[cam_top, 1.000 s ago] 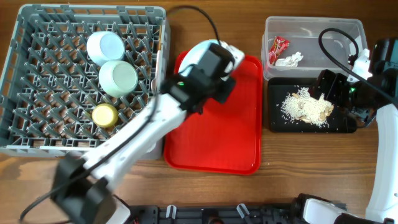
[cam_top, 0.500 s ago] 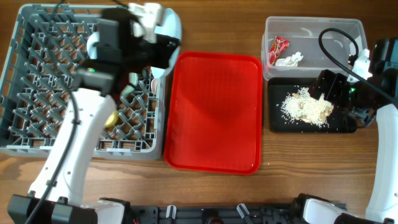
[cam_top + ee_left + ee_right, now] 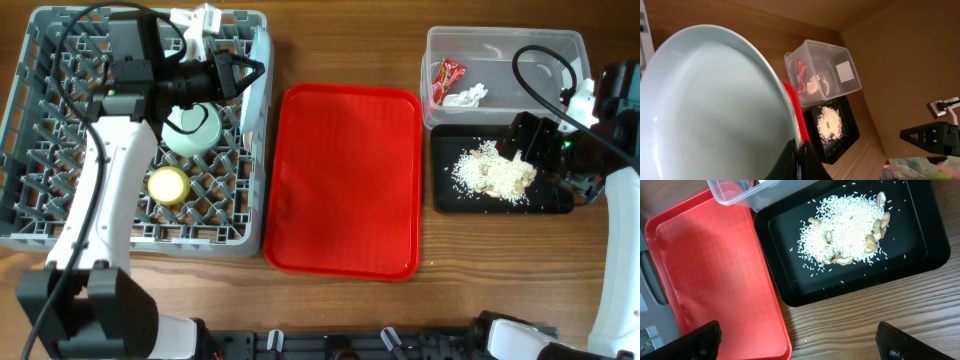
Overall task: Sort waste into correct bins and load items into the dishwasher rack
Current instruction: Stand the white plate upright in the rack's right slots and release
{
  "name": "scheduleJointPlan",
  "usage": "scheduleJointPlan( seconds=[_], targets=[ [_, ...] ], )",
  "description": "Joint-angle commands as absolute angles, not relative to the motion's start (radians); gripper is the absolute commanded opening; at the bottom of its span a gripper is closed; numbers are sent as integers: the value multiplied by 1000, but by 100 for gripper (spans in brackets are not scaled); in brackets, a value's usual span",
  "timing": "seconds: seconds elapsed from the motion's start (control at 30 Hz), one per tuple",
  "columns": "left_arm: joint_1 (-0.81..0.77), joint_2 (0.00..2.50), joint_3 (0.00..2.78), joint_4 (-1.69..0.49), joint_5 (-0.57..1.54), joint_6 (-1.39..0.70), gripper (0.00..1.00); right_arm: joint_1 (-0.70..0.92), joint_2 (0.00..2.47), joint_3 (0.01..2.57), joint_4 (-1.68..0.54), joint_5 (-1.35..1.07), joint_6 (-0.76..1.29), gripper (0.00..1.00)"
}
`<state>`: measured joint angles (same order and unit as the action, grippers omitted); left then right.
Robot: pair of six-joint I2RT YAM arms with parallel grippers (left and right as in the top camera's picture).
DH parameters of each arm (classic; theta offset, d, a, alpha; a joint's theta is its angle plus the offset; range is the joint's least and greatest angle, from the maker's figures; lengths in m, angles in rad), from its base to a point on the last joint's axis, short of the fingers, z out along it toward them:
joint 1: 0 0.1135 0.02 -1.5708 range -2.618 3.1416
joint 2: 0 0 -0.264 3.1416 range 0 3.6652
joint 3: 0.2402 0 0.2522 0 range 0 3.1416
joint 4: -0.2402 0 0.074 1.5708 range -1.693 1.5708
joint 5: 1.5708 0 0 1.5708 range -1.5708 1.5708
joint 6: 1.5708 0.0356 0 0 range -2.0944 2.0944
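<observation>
The plate (image 3: 259, 55) in my left gripper will go down into the rack's side by the red tray next, and then I will let go of the plate's rim.
My left gripper (image 3: 243, 73) is shut on the rim of the round pale plate (image 3: 259, 55) and holds it on edge over the right back part of the grey dishwasher rack (image 3: 60, 215). In the left wrist view the plate (image 3: 710, 110) fills the left side, with the jaws (image 3: 799, 155) pinching its edge. A mint bowl (image 3: 192, 128) and the yellow cup (image 3: 168, 184) stand in the rack. The second bowl is hidden by my arm. The red wrapper (image 3: 448, 75) and the tissue (image 3: 465, 96) lie in the clear tub (image 3: 560, 40). Rice scraps (image 3: 495, 172) lie in the black tray (image 3: 445, 200). My right gripper (image 3: 800, 345) is open and empty near that tray.
The flat red tray (image 3: 345, 180) lies between the rack and the bins with nothing on it. The right wrist view shows its corner (image 3: 710, 275) next to the black tray (image 3: 920, 255). Fork and chopstick do not show.
My left arm swung left with the plate, from over the red tray to the rack, and turned the plate onto its edge. The right arm has not moved.
</observation>
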<state>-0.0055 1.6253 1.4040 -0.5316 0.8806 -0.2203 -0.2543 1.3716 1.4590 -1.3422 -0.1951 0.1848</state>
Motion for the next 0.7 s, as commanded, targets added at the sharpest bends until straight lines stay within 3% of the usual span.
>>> scheduleJointPlan(
  seconds=[0.0, 0.27, 0.3, 0.37, 0.43, 0.5, 0.53, 0.67],
  targets=[
    [7, 1671, 1420, -528, 931, -225, 4, -257, 1377, 1451, -1341, -212, 183, 99],
    [56, 1731, 1420, -563, 791, -224, 4, -257, 1377, 1451, -1340, -212, 183, 99],
    [61, 1731, 1420, -566, 770, -224, 8, -257, 1377, 1451, -1340, -212, 183, 99],
    [69, 1731, 1420, -566, 744, -224, 26, -257, 1377, 1451, -1336, -212, 183, 100],
    [72, 1731, 1420, -563, 742, -221, 52, -256, 1377, 1451, -1331, -213, 183, 100],
    [72, 1729, 1420, -555, 742, -221, 93, -256, 1377, 1451, -1325, -239, 181, 100],
    [72, 1726, 1420, -548, 742, -221, 100, -256, 1377, 1451, -1323, -257, 176, 100],
    [82, 1669, 1420, -525, 701, -228, 100, -243, 1377, 1451, -1311, -424, 45, 100]
  ],
)
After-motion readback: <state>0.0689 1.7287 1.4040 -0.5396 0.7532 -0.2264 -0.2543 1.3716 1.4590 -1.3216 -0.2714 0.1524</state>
